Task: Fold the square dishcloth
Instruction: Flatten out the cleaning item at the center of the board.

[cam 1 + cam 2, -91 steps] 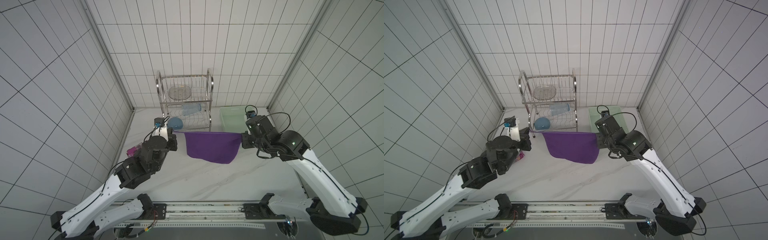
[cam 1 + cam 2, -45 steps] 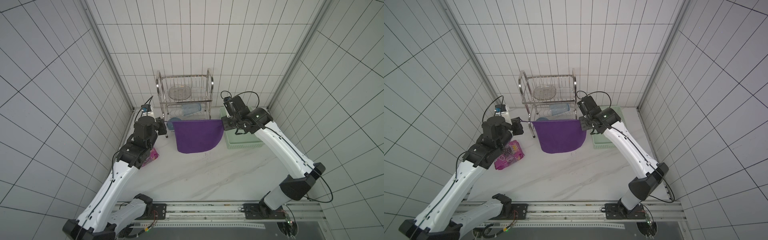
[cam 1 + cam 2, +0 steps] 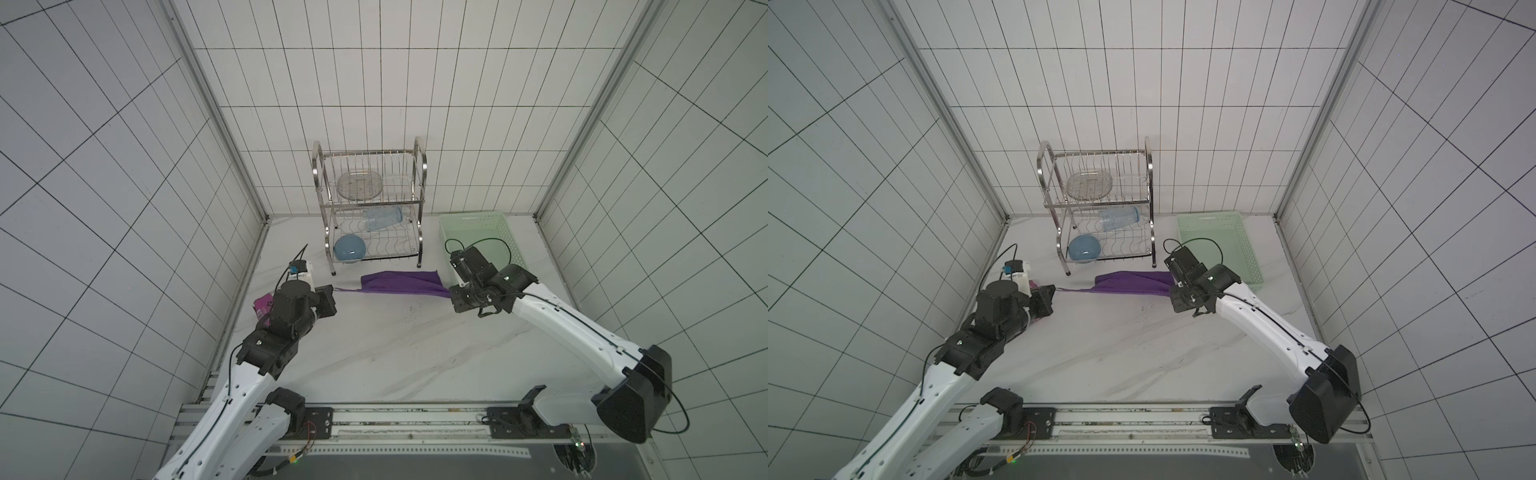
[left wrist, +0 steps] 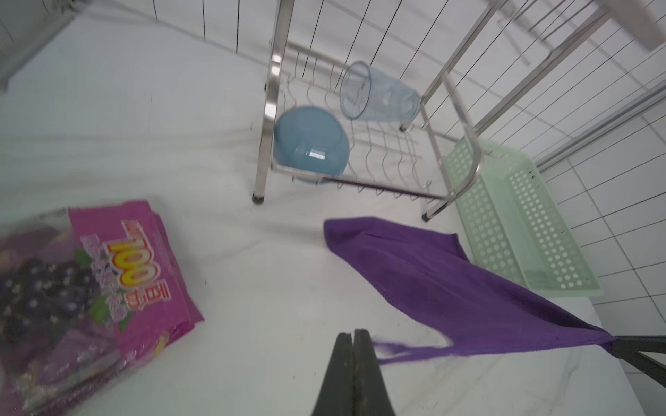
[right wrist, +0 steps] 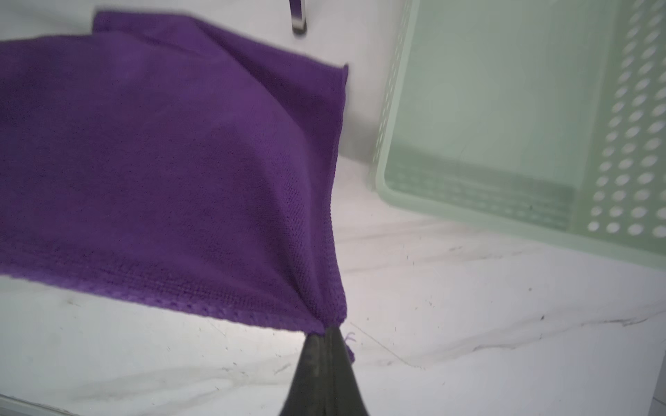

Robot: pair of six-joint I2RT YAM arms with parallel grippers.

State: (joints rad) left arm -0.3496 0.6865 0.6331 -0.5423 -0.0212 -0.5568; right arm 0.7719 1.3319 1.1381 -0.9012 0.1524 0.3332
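My right gripper moves back and down to the bare tabletop nearer my base next and releases the dishcloth's corner, as the dishcloth's (image 3: 399, 282) near edge is still up off the tabletop and needs to be laid flat.
The square dishcloth (image 3: 399, 282) (image 3: 1129, 282) is deep purple. It lies low and doubled over on the marble table in front of the rack, stretched between both grippers. My left gripper (image 3: 332, 289) (image 4: 354, 333) is shut, with the cloth's thin loop (image 4: 407, 351) running taut from its tips. My right gripper (image 3: 451, 293) (image 5: 326, 333) is shut on the opposite corner of the dishcloth (image 5: 162, 162), next to the green basket. In the left wrist view the dishcloth (image 4: 432, 273) narrows towards the right gripper's fingers (image 4: 634, 347).
A steel dish rack (image 3: 370, 216) stands just behind the cloth, holding a blue bowl (image 3: 350, 248), a clear cup (image 3: 380, 219) and a clear dish. A green basket (image 3: 473, 215) sits at the back right. A pink-purple snack packet (image 4: 108, 270) lies by the left arm.
Both grippers carried the hanging cloth back towards the rack, then came down and to the front. The cloth now lies low on the table instead of hanging as a sheet.
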